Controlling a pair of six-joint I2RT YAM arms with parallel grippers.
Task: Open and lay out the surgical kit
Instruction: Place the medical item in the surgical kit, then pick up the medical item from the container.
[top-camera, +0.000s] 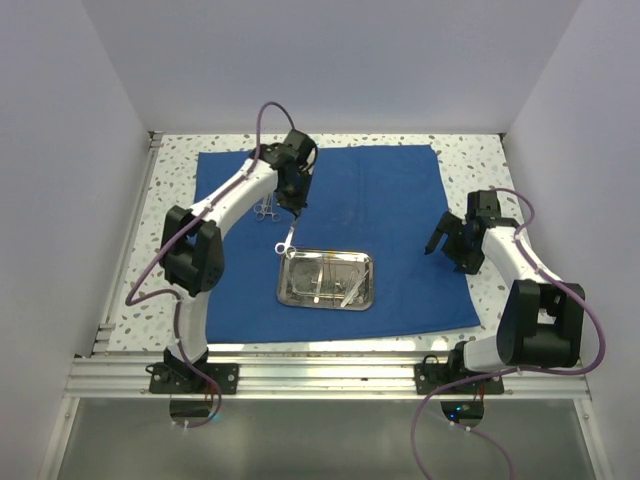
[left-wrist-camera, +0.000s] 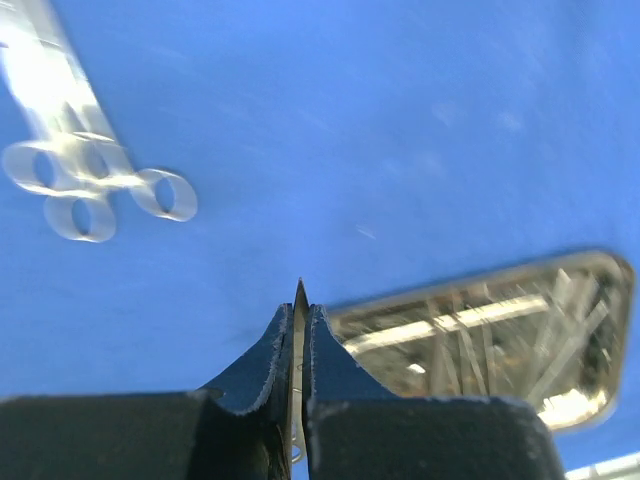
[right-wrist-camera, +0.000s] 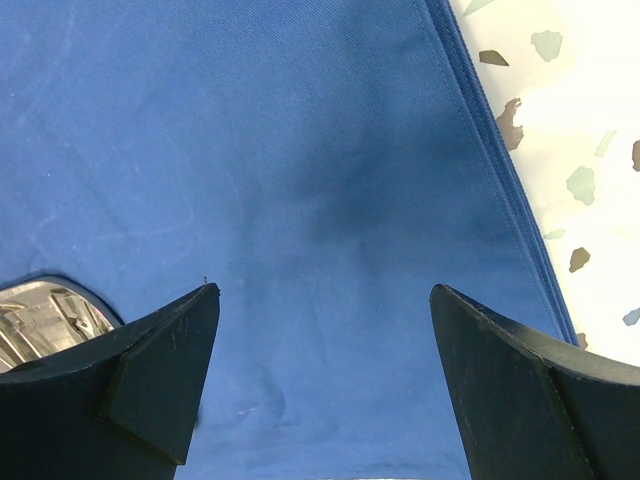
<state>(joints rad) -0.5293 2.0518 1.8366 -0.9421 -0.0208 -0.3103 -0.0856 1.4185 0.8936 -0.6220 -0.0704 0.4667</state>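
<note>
My left gripper carries the scissors over to open drape beside the ring-handled instruments, up and to its left in the top view, next, then lowers and releases them.
The royal-blue drape (top-camera: 400, 220) lies spread flat on the table. The steel tray (top-camera: 326, 279) sits on its near middle and holds a few thin steel instruments. My left gripper (top-camera: 293, 210) is shut on steel scissors (top-camera: 286, 240) that hang ring-handles-down above the drape, just beyond the tray's far left corner. In the left wrist view the blade tip (left-wrist-camera: 300, 292) sticks out between the closed fingers (left-wrist-camera: 330, 350). Two ring-handled instruments (top-camera: 265, 208) lie on the drape to the left, and also show in the left wrist view (left-wrist-camera: 90, 180). My right gripper (top-camera: 445, 252) is open and empty over the drape's right side (right-wrist-camera: 325, 290).
The speckled tabletop (top-camera: 480, 160) shows around the drape, and the drape's right hem (right-wrist-camera: 490, 150) runs beside the right gripper. White walls enclose the left, back and right. An aluminium rail (top-camera: 320, 375) runs along the near edge by the arm bases.
</note>
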